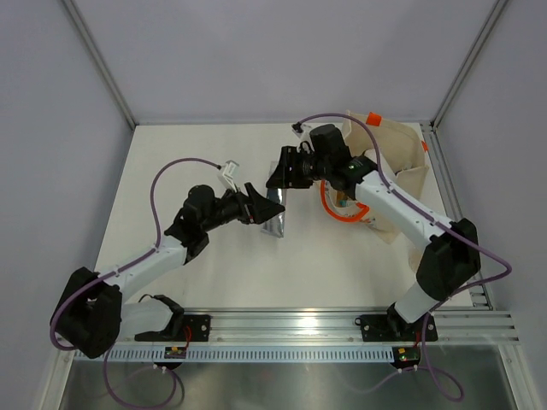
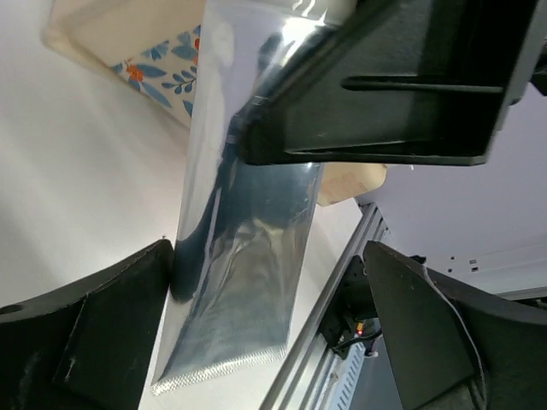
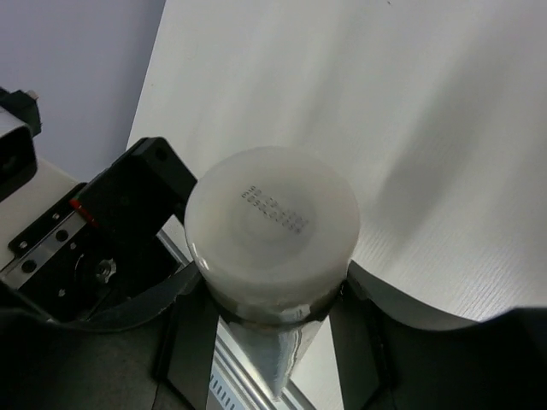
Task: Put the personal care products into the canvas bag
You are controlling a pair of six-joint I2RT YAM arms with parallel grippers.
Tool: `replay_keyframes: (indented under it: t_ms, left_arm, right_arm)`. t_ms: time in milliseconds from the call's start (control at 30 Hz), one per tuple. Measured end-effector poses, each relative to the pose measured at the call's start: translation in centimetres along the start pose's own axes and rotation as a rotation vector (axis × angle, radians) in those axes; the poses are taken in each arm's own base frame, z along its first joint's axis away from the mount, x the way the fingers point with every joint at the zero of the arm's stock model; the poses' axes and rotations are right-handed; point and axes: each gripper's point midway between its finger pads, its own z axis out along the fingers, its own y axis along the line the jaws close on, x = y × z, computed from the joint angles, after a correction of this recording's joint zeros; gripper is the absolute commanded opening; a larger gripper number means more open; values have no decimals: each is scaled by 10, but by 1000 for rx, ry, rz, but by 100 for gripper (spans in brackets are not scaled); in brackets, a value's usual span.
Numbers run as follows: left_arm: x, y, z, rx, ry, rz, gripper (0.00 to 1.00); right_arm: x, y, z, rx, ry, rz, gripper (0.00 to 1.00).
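The canvas bag (image 1: 395, 162) is open beside the upright silver tube. My right gripper will next lift the tube over the bag's opening, then lower it inside.
The silver tube (image 1: 275, 219) hangs upright over the table, white cap (image 3: 272, 224) up and crimped end (image 2: 224, 367) down. My right gripper (image 1: 283, 176) is shut on it just below the cap, one finger on each side in the right wrist view (image 3: 273, 335). My left gripper (image 1: 260, 205) is open around the tube's lower half (image 2: 256, 256); its left finger (image 2: 94, 325) is at the tube's edge and the right finger (image 2: 427, 333) is well apart. The canvas bag (image 1: 395, 162) lies at the back right, with orange handles (image 1: 336, 210). Its printed side shows in the left wrist view (image 2: 162, 73). Some of the other products are in view in the bag.
The aluminium rail (image 1: 342, 323) runs along the table's near edge, and shows in the left wrist view (image 2: 329, 299). A metal frame post (image 1: 436, 154) runs beside the bag at the right. The grey enclosure walls (image 1: 51, 128) stand round the table.
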Motion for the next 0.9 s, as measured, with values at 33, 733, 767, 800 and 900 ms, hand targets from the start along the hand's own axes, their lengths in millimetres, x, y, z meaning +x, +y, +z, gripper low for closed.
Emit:
replay_keyframes:
  t_ms: [33, 733, 767, 800, 900]
  left_arm:
    - [-3, -3, -1, 8, -7, 10, 99]
    - [-29, -33, -66, -128, 46, 440, 99]
    - [-27, -28, -70, -151, 53, 453, 99]
    - [-26, -24, -73, -176, 60, 466, 99]
    - [-22, -9, -85, -254, 86, 503, 99]
  right_arm:
    - [-2, 4, -7, -7, -7, -15, 8]
    - [-147, -54, -213, 159, -422, -361, 0]
    - [-152, -63, -219, 208, -440, -382, 0]
    - [-157, -75, -224, 267, -453, -401, 0]
    - [-162, -104, -225, 379, -440, -429, 0]
